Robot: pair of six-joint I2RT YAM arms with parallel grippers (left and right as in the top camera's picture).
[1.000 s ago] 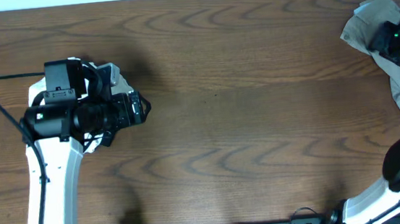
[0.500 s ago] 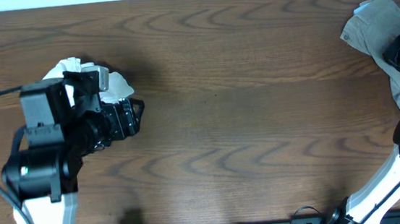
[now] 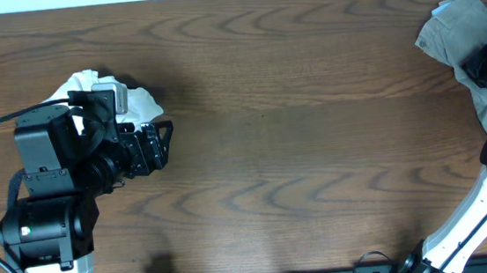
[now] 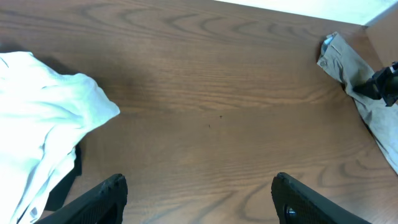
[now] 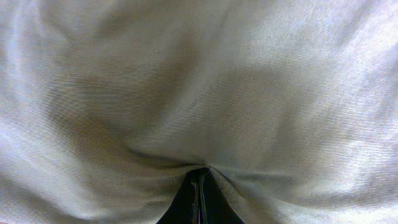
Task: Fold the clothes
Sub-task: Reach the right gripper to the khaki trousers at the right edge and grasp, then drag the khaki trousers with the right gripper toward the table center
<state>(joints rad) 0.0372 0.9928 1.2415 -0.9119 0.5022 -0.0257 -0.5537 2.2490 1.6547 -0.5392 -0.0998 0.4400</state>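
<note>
The trousers (image 3: pixel 457 28) slide to the left in the overhead view onto the table's bare middle next, dragged and then released by my right gripper, since they lie at the table's edge.
The khaki trousers (image 3: pixel 457 28) lie bunched at the table's far right edge, partly out of the overhead view; they also show in the left wrist view (image 4: pixel 351 68). My right gripper (image 3: pixel 483 62) is shut on the trousers; in the right wrist view the cloth (image 5: pixel 199 81) fills the frame and puckers into the closed fingertips (image 5: pixel 199 180). My left gripper (image 3: pixel 163 143) is open and empty over bare wood at the left, its two fingers wide apart (image 4: pixel 199 199).
A white garment (image 3: pixel 98 87) lies crumpled at the left beside my left arm, with a black garment (image 4: pixel 65 180) peeking out under it. The brown wooden table (image 3: pixel 315 148) spans the view.
My left arm has risen higher above the table. My right gripper has come down onto the trousers at the right edge and shut on them.
</note>
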